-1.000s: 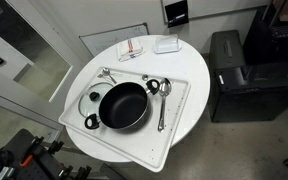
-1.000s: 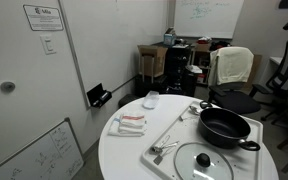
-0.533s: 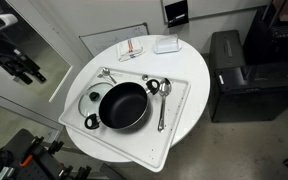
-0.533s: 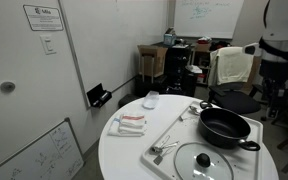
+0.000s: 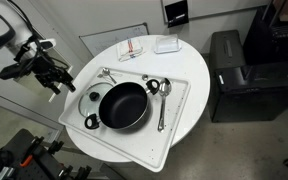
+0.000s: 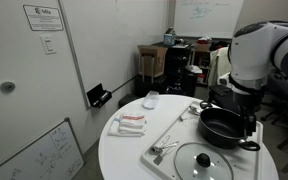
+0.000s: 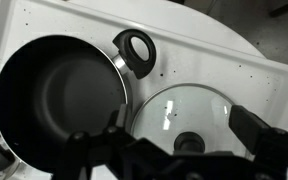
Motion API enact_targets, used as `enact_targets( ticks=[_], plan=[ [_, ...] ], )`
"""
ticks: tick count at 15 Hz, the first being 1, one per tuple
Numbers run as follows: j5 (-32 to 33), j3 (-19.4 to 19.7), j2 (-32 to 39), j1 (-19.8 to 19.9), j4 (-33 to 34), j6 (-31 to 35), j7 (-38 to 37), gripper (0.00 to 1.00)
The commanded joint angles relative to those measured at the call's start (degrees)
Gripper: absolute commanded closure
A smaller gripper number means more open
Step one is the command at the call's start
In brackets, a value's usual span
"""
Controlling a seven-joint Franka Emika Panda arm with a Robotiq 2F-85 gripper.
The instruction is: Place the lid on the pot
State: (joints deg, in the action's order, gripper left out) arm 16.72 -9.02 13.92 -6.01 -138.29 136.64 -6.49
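Note:
I will next lower my gripper toward the glass lid (image 7: 189,105) and close on the dark round knob (image 7: 189,143), since it shows between my open fingers but well below them.
The black pot (image 5: 124,105) sits on a white tray (image 5: 176,128) on the round table; it shows in both exterior views (image 6: 224,126) and in the wrist view (image 7: 54,100). The glass lid (image 5: 89,99) lies flat on the tray beside the pot, partly hidden by it in one exterior view and cut off by the bottom edge of the picture in the other (image 6: 204,163). In the wrist view the lid (image 7: 189,105) lies below the camera, its knob between the fingers. My gripper (image 5: 56,80) (image 6: 251,122) (image 7: 172,145) is open and empty, above the lid.
Metal spoons and a ladle (image 5: 160,98) (image 6: 192,112) lie on the tray beside the pot, and another utensil (image 5: 108,73) (image 6: 164,151) lies near the lid. Folded napkins (image 5: 132,48) (image 6: 130,123) and a white box (image 5: 166,44) lie on the table. A black cabinet (image 5: 240,75) stands nearby.
The arm has come into both exterior views and moved in toward the tray, and now hangs over the lid. Pot and lid have not moved.

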Motion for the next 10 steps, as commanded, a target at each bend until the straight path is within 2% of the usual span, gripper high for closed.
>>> enact_targets(
  ticks=[1, 10],
  plan=[
    [2.2, 2.0, 9.3, -2.6, 7.4, 1.1, 1.5, 0.00],
    [2.4, 4.2, 25.2, -8.4, 20.9, 1.3, 1.9, 0.00]
  ],
)
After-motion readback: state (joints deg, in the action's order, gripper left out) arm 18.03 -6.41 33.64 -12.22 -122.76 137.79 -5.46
